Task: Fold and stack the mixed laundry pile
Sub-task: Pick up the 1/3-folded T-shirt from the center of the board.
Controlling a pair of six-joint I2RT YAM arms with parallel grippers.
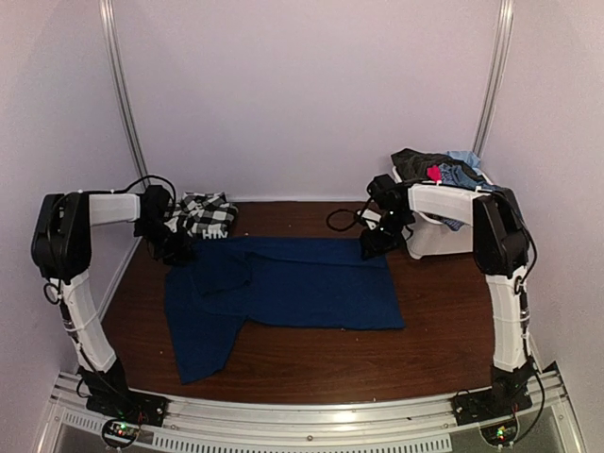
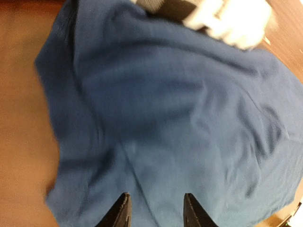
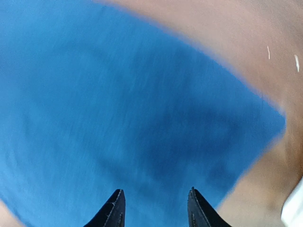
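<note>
My right gripper will move back and down to the hem at the navy piece's near corner on the bin side.
A long navy blue T-shirt lies spread flat in the middle of the brown table, one sleeve trailing toward the near left. My left gripper hangs over its far left corner and my right gripper over its far right corner. In the left wrist view the left gripper is open above the blue cloth, nothing between its fingers. The right wrist view shows the right gripper open the same way over the cloth. A black-and-white checked shirt lies folded at the back left.
A white bin stands at the back right behind my right arm, heaped with dark grey, red and light blue garments. Bare table shows to the right of the navy piece and along the near edge. Walls close in on three sides.
</note>
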